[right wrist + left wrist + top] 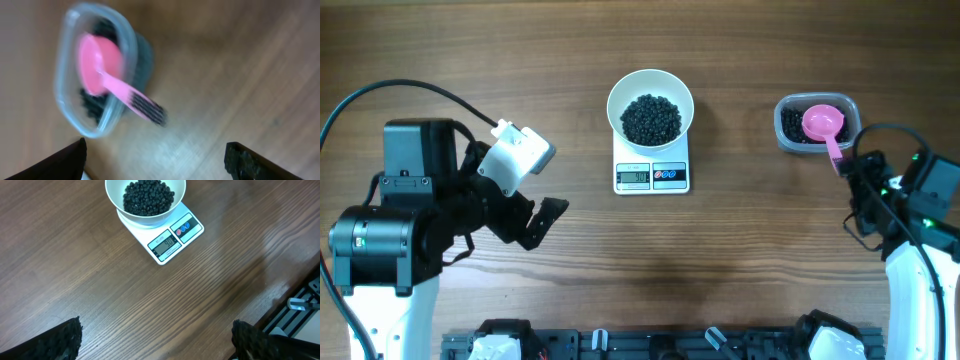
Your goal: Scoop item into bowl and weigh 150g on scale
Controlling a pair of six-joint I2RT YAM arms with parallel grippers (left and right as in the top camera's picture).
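Observation:
I will move my right gripper down toward the tub and bring its open fingers around the thin handle of the pink scoop, because that handle sticks out over the tub's rim.
The white bowl (650, 103) (145, 201) stands on the white scale (651, 172) (172, 237), filled with black beans (651, 118) (148, 197). At the right, a clear tub (815, 124) (95, 75) holds more beans, and the pink scoop (823, 124) (102, 67) rests in it with its handle over the rim. My right gripper (857, 190) (155, 157) is open and empty just in front of the tub, the scoop's handle end beyond its fingertips. My left gripper (540, 222) (155, 337) hangs open and empty over bare table, left of the scale.
A black rail with clips (660, 345) runs along the table's front edge. The right wrist view is blurred by motion. Cables (380, 95) loop behind the left arm.

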